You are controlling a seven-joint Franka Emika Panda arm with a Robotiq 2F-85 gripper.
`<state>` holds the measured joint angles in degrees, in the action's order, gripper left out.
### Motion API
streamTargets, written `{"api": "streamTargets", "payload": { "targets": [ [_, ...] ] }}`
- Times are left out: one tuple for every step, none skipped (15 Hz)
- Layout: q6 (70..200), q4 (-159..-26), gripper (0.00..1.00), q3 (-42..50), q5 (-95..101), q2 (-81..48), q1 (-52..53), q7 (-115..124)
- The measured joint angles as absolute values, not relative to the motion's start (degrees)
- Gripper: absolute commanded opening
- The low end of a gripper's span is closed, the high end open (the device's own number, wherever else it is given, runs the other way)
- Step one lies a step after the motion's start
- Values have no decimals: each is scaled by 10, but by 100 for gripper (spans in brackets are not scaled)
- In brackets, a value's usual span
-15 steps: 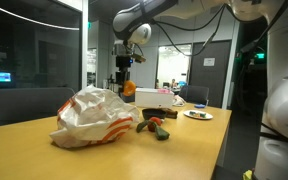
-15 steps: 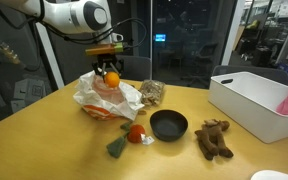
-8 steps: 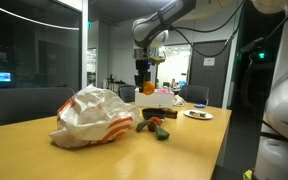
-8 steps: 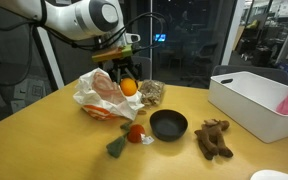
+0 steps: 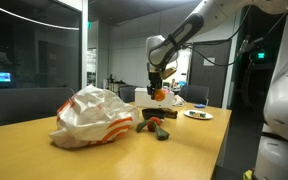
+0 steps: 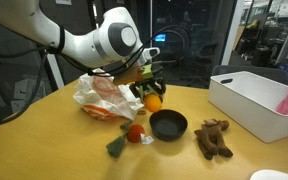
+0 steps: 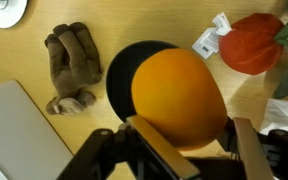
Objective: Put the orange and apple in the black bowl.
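Observation:
My gripper needs to move toward the brown plush toy and down over the middle of the black bowl (image 6: 169, 125) to let go, because the orange (image 6: 153, 100) is still hanging above the bowl's rim.
My gripper (image 6: 150, 94) is shut on the orange (image 6: 153, 100) and holds it in the air just above the left rim of the black bowl (image 6: 169, 125). In the wrist view the orange (image 7: 179, 97) fills the middle between the fingers and covers most of the bowl (image 7: 122, 72) below. The red apple (image 6: 136, 133) lies on the table left of the bowl, and it shows at the upper right of the wrist view (image 7: 249, 44). In an exterior view the held orange (image 5: 159, 95) hangs above the bowl (image 5: 150, 116).
A crumpled white and orange bag (image 6: 104, 96) lies behind the apple. A brown plush toy (image 6: 214, 139) lies right of the bowl. A white bin (image 6: 256, 101) stands at the right. A green wedge (image 6: 117, 148) lies by the apple.
The gripper has carried the orange from above the crumpled bag down and across to just over the bowl's rim. The apple and bowl have not moved.

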<state>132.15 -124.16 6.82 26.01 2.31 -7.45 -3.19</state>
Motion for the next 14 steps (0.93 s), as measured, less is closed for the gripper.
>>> {"api": "streamTargets", "payload": {
  "targets": [
    [1346, -1248, 40, 73, 260, 18, -78, -30],
    [1375, -1253, 40, 77, 260, 13, -82, -30],
    [1401, -1257, 40, 80, 260, 6, -85, -28],
    [1424, -1260, 40, 84, 260, -2, -88, -27],
    [1444, -1261, 40, 88, 261, -10, -91, -25],
    [1461, -1262, 40, 93, 261, -20, -94, -22],
    [1476, -1263, 40, 97, 261, -29, -97, -20],
    [1488, -1263, 50, 101, 259, -40, -99, -17],
    [1500, -1263, 90, 104, 259, -50, -101, -12],
    [1509, -1263, 90, 107, 257, -58, -102, -9],
    [1518, -1262, 97, 109, 256, -66, -102, -6],
    [1525, -1262, 100, 110, 253, -71, -102, -3],
    [1531, -1262, 100, 110, 248, -75, -102, -2],
    [1537, -1262, 100, 110, 238, -77, -102, -2]
  ]
}}
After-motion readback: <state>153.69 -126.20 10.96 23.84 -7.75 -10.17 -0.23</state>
